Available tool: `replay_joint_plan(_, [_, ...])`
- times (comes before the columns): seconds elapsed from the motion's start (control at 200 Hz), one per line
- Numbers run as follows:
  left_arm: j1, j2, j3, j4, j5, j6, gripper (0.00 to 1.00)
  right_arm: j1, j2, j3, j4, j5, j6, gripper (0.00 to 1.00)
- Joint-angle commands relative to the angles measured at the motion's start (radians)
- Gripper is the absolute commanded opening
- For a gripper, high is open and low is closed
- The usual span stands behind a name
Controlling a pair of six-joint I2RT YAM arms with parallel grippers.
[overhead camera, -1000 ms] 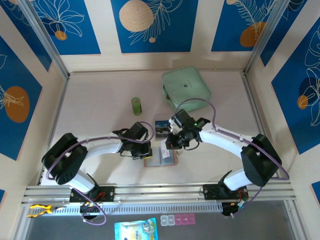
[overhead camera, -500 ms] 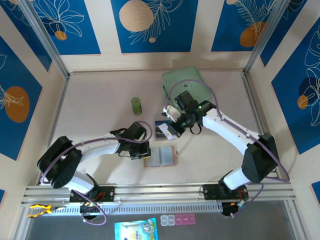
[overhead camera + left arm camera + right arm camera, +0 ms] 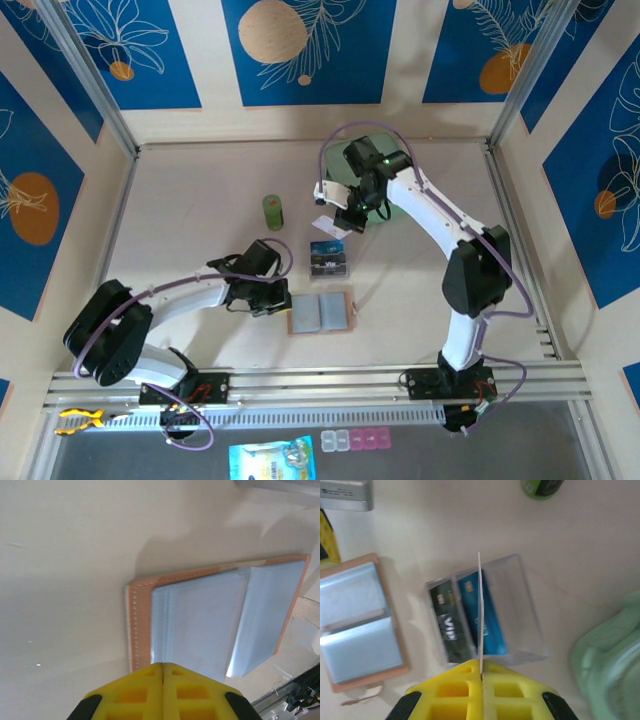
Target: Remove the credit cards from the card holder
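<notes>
The clear box lies crooked, so I will turn my right gripper slightly next. Then I will lower the pale credit card (image 3: 480, 605) into the empty section of the box beside the blue card and release it.
The card holder (image 3: 320, 313) lies open on the table, tan rim (image 3: 137, 625) round grey-blue pockets (image 3: 200, 625). My left gripper (image 3: 277, 303) is shut with nothing in it, its yellow tips (image 3: 163, 666) over the holder's left edge. My right gripper (image 3: 338, 215) hangs high behind the clear box, shut (image 3: 481, 662) on a pale credit card (image 3: 480, 605), seen edge-on, also seen from above (image 3: 324, 223). A dark card (image 3: 445, 625) and a blue card (image 3: 487, 625) lie in the clear plastic box (image 3: 328, 257) below it.
A mint-green zip case (image 3: 395, 165) sits at the back under the right arm, its corner at the right (image 3: 610, 655). A small green bottle (image 3: 273, 211) stands left of the box. Metal rails run along the near edge (image 3: 320, 385).
My right gripper has risen from the card holder and swung toward the back, carrying the pale card above the clear box. My left gripper stays shut by the holder's left edge.
</notes>
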State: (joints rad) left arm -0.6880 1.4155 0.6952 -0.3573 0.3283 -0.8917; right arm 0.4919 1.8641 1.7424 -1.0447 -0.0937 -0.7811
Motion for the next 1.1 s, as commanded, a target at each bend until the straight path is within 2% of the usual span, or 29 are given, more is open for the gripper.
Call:
replay_joint_plan(0.0, [0.027,-0.020,-0.008,-0.037,0.003,0.033,0.05,-0.020,0.070,0.096,-0.141,-0.031,-0.143,0.00])
replay_joint_plan(0.225, [0.051,-0.012,-0.003,-0.038,0.017,0.043,0.05,-0.036,0.215,0.281,-0.242,-0.047,-0.205,0.00])
replay_joint_plan(0.525, [0.071,-0.008,-0.023,-0.031,0.032,0.046,0.05,-0.036,0.357,0.436,-0.343,-0.041,-0.257,0.01])
replay_joint_plan(0.975, [0.084,-0.001,-0.040,-0.018,0.044,0.047,0.05,-0.012,0.429,0.430,-0.368,-0.038,-0.268,0.03])
replay_joint_plan(1.095, [0.086,-0.004,-0.046,-0.016,0.046,0.046,0.05,0.000,0.437,0.430,-0.360,-0.035,-0.267,0.06])
